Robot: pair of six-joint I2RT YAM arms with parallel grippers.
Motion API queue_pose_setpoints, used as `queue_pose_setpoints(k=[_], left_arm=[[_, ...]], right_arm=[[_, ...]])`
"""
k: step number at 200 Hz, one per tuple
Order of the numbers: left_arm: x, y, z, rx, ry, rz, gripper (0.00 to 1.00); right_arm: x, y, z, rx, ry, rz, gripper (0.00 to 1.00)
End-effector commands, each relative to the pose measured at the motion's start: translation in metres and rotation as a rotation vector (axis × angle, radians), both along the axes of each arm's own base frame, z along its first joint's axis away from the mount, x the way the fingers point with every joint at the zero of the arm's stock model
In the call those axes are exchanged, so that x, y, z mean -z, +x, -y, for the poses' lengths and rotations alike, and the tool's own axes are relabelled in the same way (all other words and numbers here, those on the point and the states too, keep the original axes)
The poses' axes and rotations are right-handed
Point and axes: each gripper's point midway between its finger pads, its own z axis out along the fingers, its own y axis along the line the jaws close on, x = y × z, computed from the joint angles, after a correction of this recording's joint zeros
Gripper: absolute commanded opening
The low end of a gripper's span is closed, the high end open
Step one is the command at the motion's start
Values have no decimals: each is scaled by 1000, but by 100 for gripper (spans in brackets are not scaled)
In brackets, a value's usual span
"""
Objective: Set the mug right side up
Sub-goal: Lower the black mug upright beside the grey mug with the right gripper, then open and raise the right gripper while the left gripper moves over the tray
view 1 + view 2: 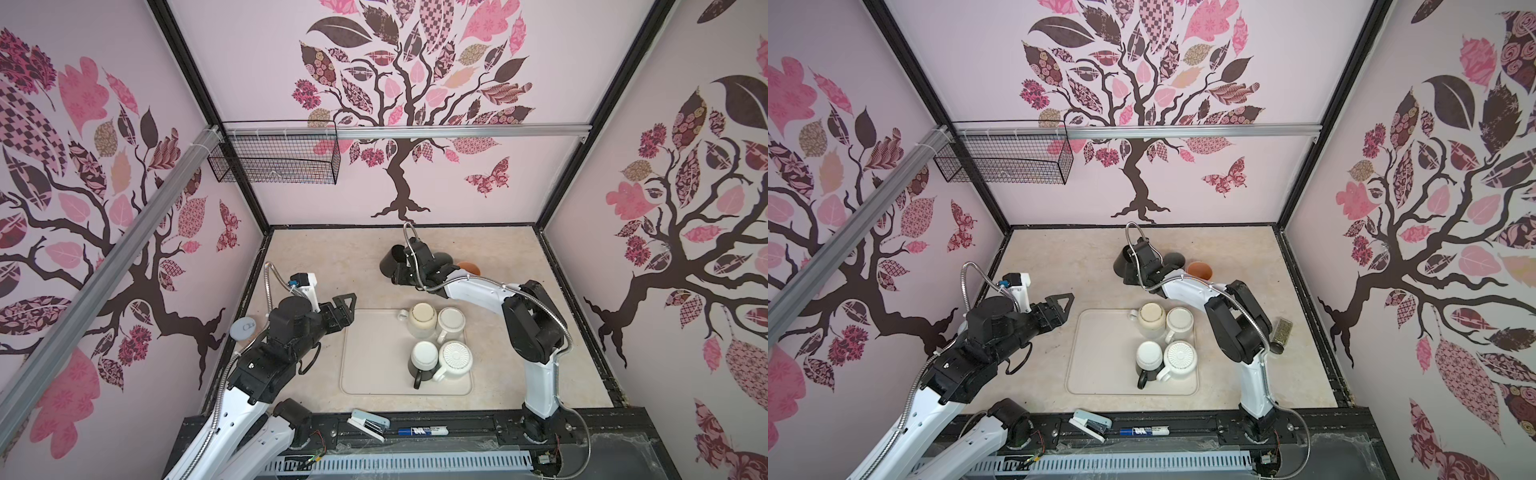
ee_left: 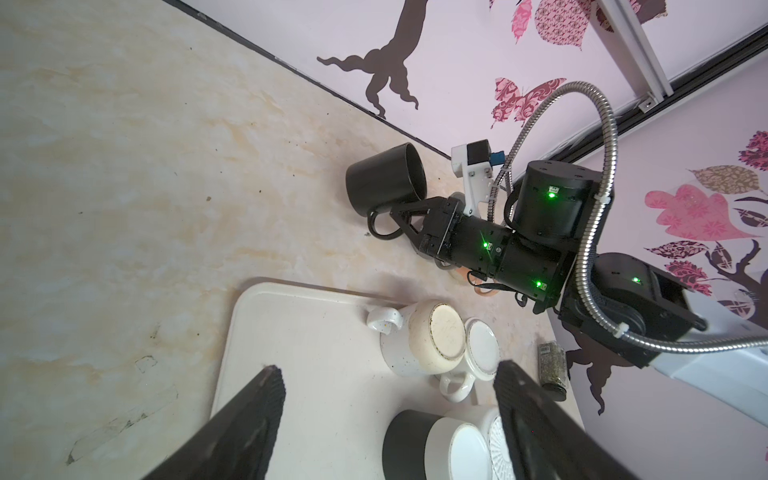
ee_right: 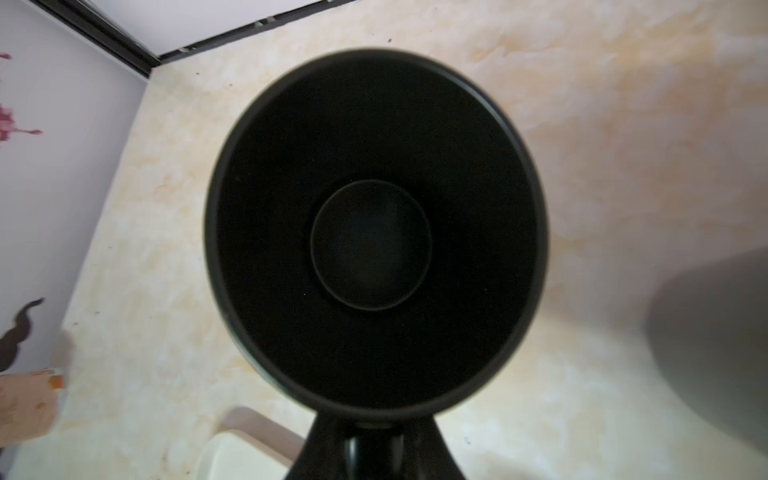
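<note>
The mug is still tilted in the air, so I'll next turn my right gripper, tilting down, set the mug's base on the tabletop (image 3: 596, 344) beside the grey mug and release.
A black mug (image 1: 390, 259) (image 1: 1124, 262) (image 2: 384, 178) is held roughly upright near the back of the table. My right gripper (image 1: 401, 273) (image 2: 397, 214) (image 3: 374, 432) is shut on its handle. The right wrist view looks straight into the mug's dark inside (image 3: 374, 232). I cannot tell whether the mug touches the table. My left gripper (image 1: 347, 305) (image 1: 1065, 305) (image 2: 386, 370) hangs open and holds nothing, left of the cream tray (image 1: 365, 374) (image 2: 299, 332).
Several upside-down mugs stand on the tray's right half, among them a cream one (image 1: 422, 318) and a black-and-white one (image 1: 424, 357). Another black mug (image 1: 442, 257) and an orange cup (image 1: 469, 268) stand behind my right wrist. A spice jar (image 1: 1282, 332) lies at right.
</note>
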Motion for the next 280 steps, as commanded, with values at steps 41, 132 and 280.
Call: queue_pose_setpoints(k=[41, 132, 280], left_arm=[[20, -3, -1, 12, 28, -28, 83], [28, -7, 2, 34, 26, -46, 83], [71, -8, 10, 82, 95, -199, 84]], right_arm=[[-41, 19, 29, 60, -172, 155, 0], [-28, 8, 43, 47, -257, 100, 0], [-27, 1, 52, 84, -273, 46, 43]])
